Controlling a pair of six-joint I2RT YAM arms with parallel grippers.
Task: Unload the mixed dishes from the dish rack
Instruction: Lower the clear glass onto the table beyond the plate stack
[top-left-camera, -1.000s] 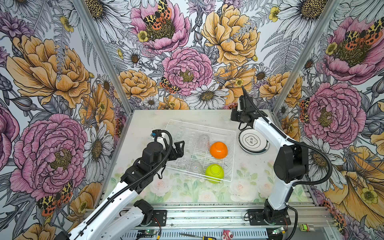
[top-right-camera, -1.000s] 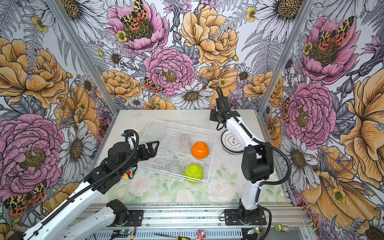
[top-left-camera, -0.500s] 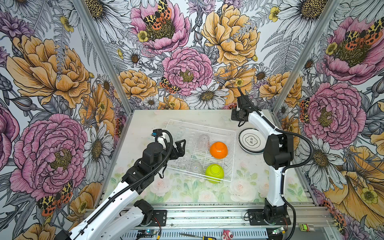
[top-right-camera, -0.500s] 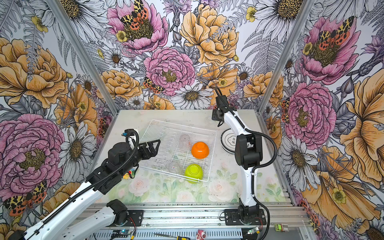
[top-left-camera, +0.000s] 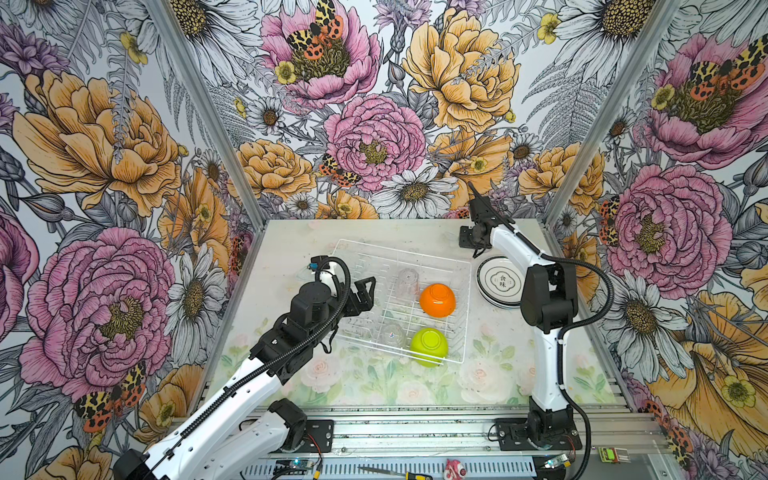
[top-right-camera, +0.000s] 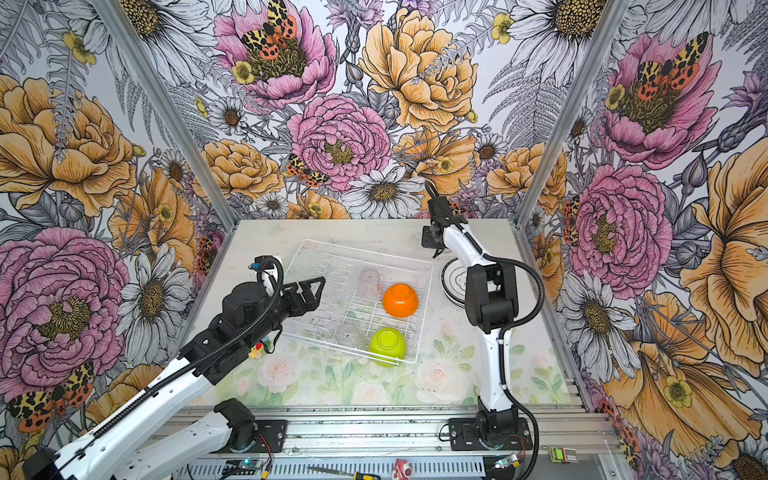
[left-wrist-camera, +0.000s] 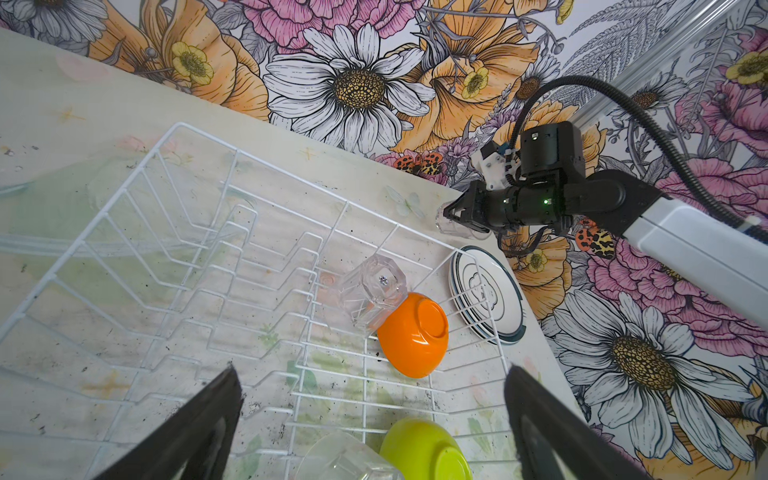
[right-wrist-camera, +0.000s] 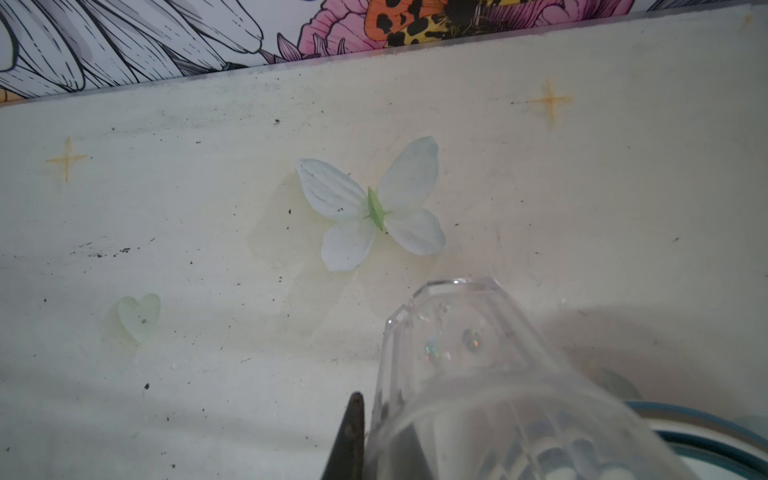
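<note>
I will next lower the third clear cup with my right gripper onto the bare tabletop just below, between the butterfly print and plate stack, and release it.
The white wire dish rack (top-left-camera: 466, 308) (top-right-camera: 424, 291) (left-wrist-camera: 166, 137) lies mid-table. In it are an upturned orange bowl (top-left-camera: 437, 300) (top-right-camera: 400, 300) (left-wrist-camera: 413, 334), a lime-green bowl (top-left-camera: 429, 346) (top-right-camera: 387, 346) (left-wrist-camera: 424, 451) and two clear cups (top-left-camera: 407, 282) (top-left-camera: 392, 334) (left-wrist-camera: 372, 291). A stack of dark-rimmed white plates (top-left-camera: 500, 282) (top-right-camera: 455, 282) (left-wrist-camera: 486, 291) sits on the table right of the rack. My left gripper (top-left-camera: 365, 291) (top-right-camera: 311, 291) (left-wrist-camera: 370, 415) hovers open over the rack's left half. At the table's back, my right gripper (top-left-camera: 464, 240) (left-wrist-camera: 446, 214) is shut on a third clear cup (left-wrist-camera: 455, 227) (right-wrist-camera: 478, 374), held low above the table.
Flowered walls close in the table on three sides. A butterfly print (right-wrist-camera: 374, 203) marks the table ahead of the held cup. The plate stack's rim (right-wrist-camera: 706, 428) lies close beside that cup. Small tools (top-left-camera: 407, 473) lie on the front rail.
The right arm's elbow has swung left and more upright while its gripper stayed at the table's back with the cup. The left gripper has crept slightly farther over the rack.
</note>
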